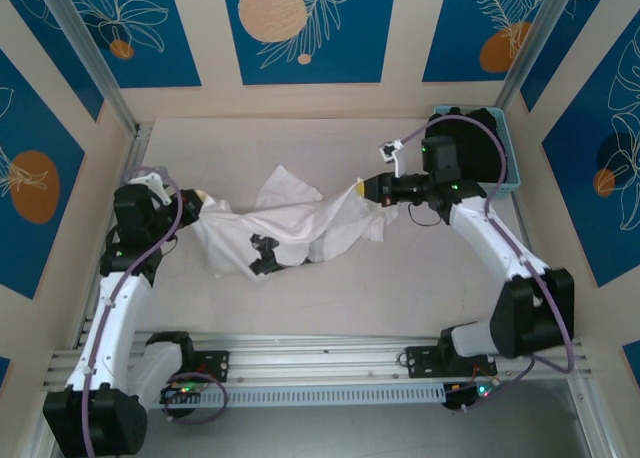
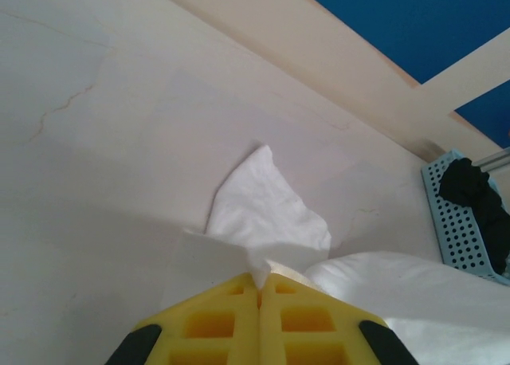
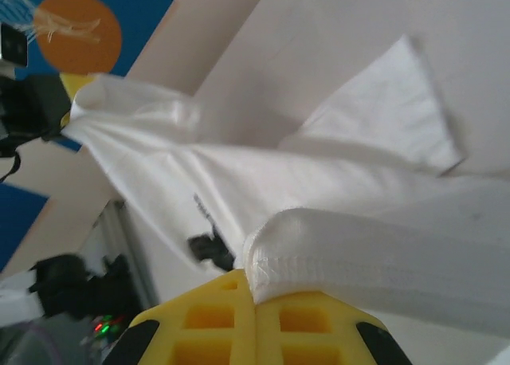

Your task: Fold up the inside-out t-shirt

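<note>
My right gripper tips its fingers down next, lowers the t-shirt's hemmed edge onto the loose cloth beneath and releases it. This end of the t-shirt hangs above the table.
The white inside-out t-shirt [image 1: 290,223] hangs stretched between my two grippers above the middle of the table, wrinkled, with a dark print [image 1: 264,252] showing low on it. My left gripper [image 1: 200,200] is shut on the shirt's left end; its yellow fingers [image 2: 231,321] pinch a fold of white cloth [image 2: 267,213]. My right gripper [image 1: 362,188] is shut on the shirt's right end. In the right wrist view a hemmed edge [image 3: 275,253] is clamped between the yellow fingers [image 3: 307,325], and the cloth [image 3: 239,166] runs away toward the left arm.
A light blue perforated basket [image 1: 507,158] stands at the back right corner with a black garment [image 2: 472,191] in it. Walls with blue panels enclose the pale table [image 1: 400,288] on three sides. An aluminium rail [image 1: 330,353] runs along the near edge.
</note>
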Available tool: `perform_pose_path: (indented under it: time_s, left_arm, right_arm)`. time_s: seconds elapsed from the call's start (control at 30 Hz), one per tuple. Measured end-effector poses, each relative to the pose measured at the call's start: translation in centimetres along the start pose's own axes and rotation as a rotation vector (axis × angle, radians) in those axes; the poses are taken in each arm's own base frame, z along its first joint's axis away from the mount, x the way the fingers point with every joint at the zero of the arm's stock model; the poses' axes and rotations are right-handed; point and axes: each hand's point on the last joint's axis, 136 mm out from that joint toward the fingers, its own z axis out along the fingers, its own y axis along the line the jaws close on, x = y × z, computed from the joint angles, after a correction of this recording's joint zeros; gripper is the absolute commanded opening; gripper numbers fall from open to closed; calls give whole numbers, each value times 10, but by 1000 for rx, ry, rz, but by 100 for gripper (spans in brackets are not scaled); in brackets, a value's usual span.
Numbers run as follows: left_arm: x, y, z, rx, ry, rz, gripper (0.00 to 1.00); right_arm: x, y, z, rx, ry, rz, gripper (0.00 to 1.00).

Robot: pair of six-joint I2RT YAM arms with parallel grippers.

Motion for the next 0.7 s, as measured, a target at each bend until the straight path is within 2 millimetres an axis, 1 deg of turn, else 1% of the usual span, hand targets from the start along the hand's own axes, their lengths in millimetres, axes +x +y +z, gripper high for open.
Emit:
perform_pose_path:
  time_s: [0.03, 0.1, 0.17, 0.27, 0.33, 0.4, 0.47, 0.53, 0.6, 0.7]
  left_arm:
    - [0, 1, 0, -6, 6, 2, 0]
    - [-3, 1, -1, -15, 9, 4, 0]
    - [-8, 0, -2, -19, 5, 13, 0]
    - [-12, -2, -2, -16, 4, 22, 0]
    - [-11, -2, -1, -15, 9, 22, 0]
    - [-10, -1, 0, -16, 14, 20, 0]
    - [-10, -1, 0, -14, 15, 20, 0]
    - [-10, -2, 0, -10, 16, 21, 0]
    - [-10, -3, 0, -8, 18, 21, 0]
    - [-10, -3, 0, -3, 20, 21, 0]
  right_arm:
    - [3, -8, 6, 4, 24, 32, 3]
    - [8, -35, 14, 74, 58, 96, 4]
    - [14, -68, 21, 199, 94, 151, 4]
    - [26, -113, 30, 355, 143, 203, 6]
    - [36, -136, 33, 432, 174, 233, 9]
    - [44, -154, 35, 508, 205, 250, 13]
    - [50, -166, 35, 583, 231, 250, 20]
    - [52, -170, 32, 645, 242, 238, 25]
    - [52, -171, 29, 688, 243, 219, 31]
    - [52, -165, 24, 740, 235, 189, 38]
